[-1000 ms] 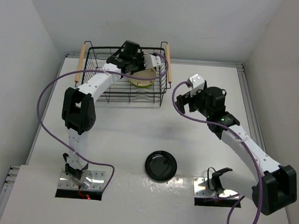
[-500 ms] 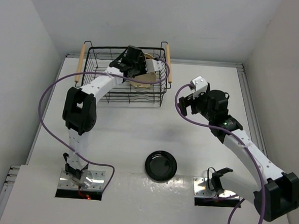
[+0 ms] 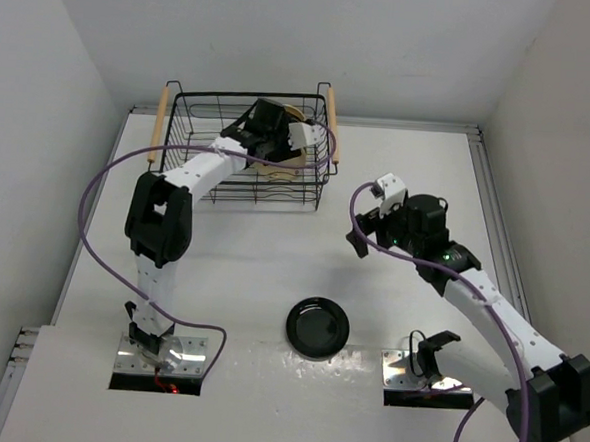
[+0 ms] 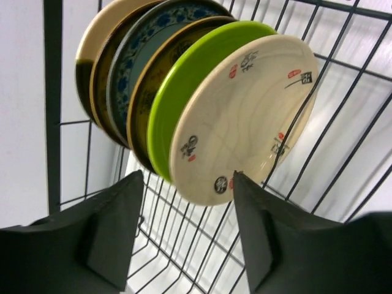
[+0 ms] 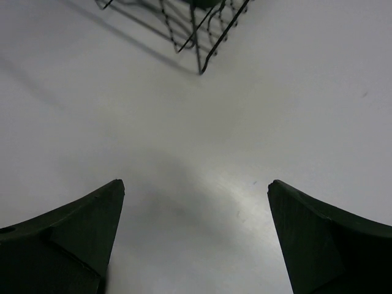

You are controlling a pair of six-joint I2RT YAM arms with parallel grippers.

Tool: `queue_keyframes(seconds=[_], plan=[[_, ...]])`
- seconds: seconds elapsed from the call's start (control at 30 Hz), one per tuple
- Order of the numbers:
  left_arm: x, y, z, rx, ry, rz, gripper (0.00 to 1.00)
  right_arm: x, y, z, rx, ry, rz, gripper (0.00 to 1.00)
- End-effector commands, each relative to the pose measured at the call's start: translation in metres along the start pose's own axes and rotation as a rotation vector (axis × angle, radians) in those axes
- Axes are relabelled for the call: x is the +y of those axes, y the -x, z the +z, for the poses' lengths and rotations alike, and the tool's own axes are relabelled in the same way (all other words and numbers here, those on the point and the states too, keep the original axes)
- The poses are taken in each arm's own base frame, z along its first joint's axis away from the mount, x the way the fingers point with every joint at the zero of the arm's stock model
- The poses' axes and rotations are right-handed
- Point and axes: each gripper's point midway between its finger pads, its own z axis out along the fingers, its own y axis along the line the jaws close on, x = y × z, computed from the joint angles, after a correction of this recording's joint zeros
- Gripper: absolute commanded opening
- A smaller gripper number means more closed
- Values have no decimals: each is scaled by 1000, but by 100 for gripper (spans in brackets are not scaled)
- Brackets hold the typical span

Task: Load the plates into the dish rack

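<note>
I will move my right gripper back and down onto the plate's rim on this arm's side, because the glossy black plate (image 3: 318,327) is lying flat outside the rack.
Several plates stand on edge in a row inside the black wire dish rack (image 3: 192,180). In the left wrist view the cream plate (image 4: 245,116) is at the front, then the lime green plate (image 4: 177,92), a mustard-brown one (image 4: 142,104), the teal-grey patterned one (image 4: 125,61) and another brown one (image 4: 92,55). My left gripper (image 4: 187,177) is open, a finger on each side of the cream plate's lower edge, the right fingertip close against it. The glossy black plate (image 3: 318,327) lies flat on the table. My right gripper (image 3: 359,240) hangs open over bare table, holding nothing.
The rack has two light wooden handles (image 3: 159,123), and its near right corner (image 5: 202,37) shows in the right wrist view. White walls close in the table (image 3: 252,268) at the back and sides. The arm bases (image 3: 162,353) sit at the near edge.
My left gripper has opened and let go of the cream plate, which now stands in the row. The right arm has swung nearer and lower over the table.
</note>
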Motion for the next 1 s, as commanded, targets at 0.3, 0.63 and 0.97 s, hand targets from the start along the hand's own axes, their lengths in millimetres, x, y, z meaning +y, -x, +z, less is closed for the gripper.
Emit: queue_keyframes(seconds=[0.3,0.63,0.97], plan=[[100,68,-159,-115,237,-223,72,97,-121,-2,316,282,186,85],[61,3,-258,6,214,-474,72,134,-185,-28,527,413,323,70],[16,-41,-278,87,191,-630,72,161,-214,-47,599,496,463,52]])
